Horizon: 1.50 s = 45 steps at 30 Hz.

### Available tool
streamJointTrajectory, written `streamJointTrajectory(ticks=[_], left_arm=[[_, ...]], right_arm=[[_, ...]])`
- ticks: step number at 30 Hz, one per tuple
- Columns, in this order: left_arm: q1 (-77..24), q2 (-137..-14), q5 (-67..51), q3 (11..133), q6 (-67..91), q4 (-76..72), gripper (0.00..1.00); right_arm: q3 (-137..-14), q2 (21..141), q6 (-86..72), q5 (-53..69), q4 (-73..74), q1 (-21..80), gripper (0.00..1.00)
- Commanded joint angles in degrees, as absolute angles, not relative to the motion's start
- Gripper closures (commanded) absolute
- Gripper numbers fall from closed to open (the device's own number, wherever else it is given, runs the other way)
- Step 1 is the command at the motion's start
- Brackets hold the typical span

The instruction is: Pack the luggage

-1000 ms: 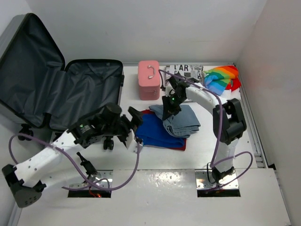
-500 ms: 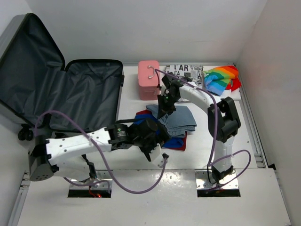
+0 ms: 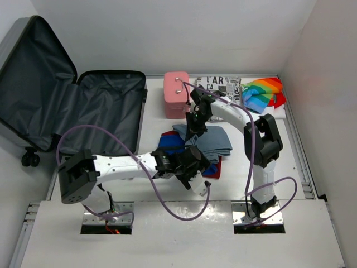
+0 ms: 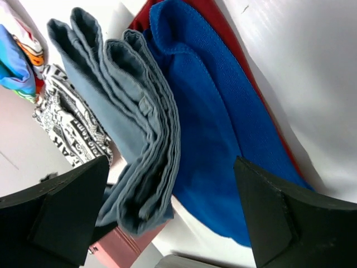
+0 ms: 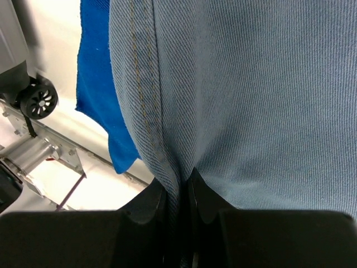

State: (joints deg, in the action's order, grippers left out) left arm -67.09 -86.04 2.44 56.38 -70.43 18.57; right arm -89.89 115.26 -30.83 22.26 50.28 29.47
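Observation:
The left gripper moves outward onto the jeans' folded near edge [image 3: 201, 145] next and closes its open fingers there, since that edge stands raised off the blue cloth [image 3: 170, 140].
The luggage [image 3: 106, 114] lies open at the left, its black lining bare and its lid leaning back. In the middle of the table folded grey-blue jeans [image 3: 216, 142] lie on a blue cloth [image 3: 170, 140] and a red cloth [image 3: 217, 166]. My right gripper [image 3: 194, 124] is shut on the jeans' far left edge; in the right wrist view the denim [image 5: 251, 95] is pinched between its fingertips [image 5: 178, 181]. My left gripper [image 3: 196, 163] stands wide open at the pile's near side. In the left wrist view its gap [image 4: 170, 167] faces the jeans' folded edge [image 4: 134, 128] and the blue cloth [image 4: 223, 128].
A small pink box case [image 3: 177, 95] stands behind the pile. A black-and-white printed cloth [image 3: 220, 84] and a rainbow cloth [image 3: 262, 94] lie at the back right. A luggage wheel [image 5: 39, 100] shows in the right wrist view. Purple cables loop off both arms.
My left arm has swung right from beside the luggage to the near side of the clothes pile, still open. My right gripper has drawn the jeans' edge slightly left.

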Motion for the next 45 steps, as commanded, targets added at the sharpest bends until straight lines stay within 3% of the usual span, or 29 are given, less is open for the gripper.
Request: streamJointTrajectory(ticks=[1, 23, 35, 42, 43, 45], left_arm=[[-66.6, -87.9, 4.4, 58.4, -71.5, 13.1, 0.0], [-61.7, -97.7, 9.9, 56.2, -78.4, -0.9, 0.04], [-60.6, -100.6, 10.5, 59.1, -79.5, -3.9, 0.36], [-60.6, -99.9, 11.0, 61.6, -75.2, -0.9, 0.77], [-60.6, -99.8, 11.5, 62.3, -74.0, -0.9, 0.9], [-60.6, -98.1, 12.3, 64.2, -69.5, 1.6, 0.98]], right_arm=[[-93.0, 114.7, -33.7, 25.2, 50.1, 30.7, 1.0], [-92.6, 111.9, -32.1, 28.9, 52.1, 30.1, 1.0], [-92.0, 110.2, -32.4, 29.1, 52.2, 31.2, 1.0], [-92.5, 108.3, -31.1, 30.1, 51.2, 31.9, 1.0], [-93.2, 107.8, -29.9, 30.1, 51.2, 31.7, 0.95], [-94.4, 106.6, -28.3, 30.1, 50.8, 31.2, 0.82]])
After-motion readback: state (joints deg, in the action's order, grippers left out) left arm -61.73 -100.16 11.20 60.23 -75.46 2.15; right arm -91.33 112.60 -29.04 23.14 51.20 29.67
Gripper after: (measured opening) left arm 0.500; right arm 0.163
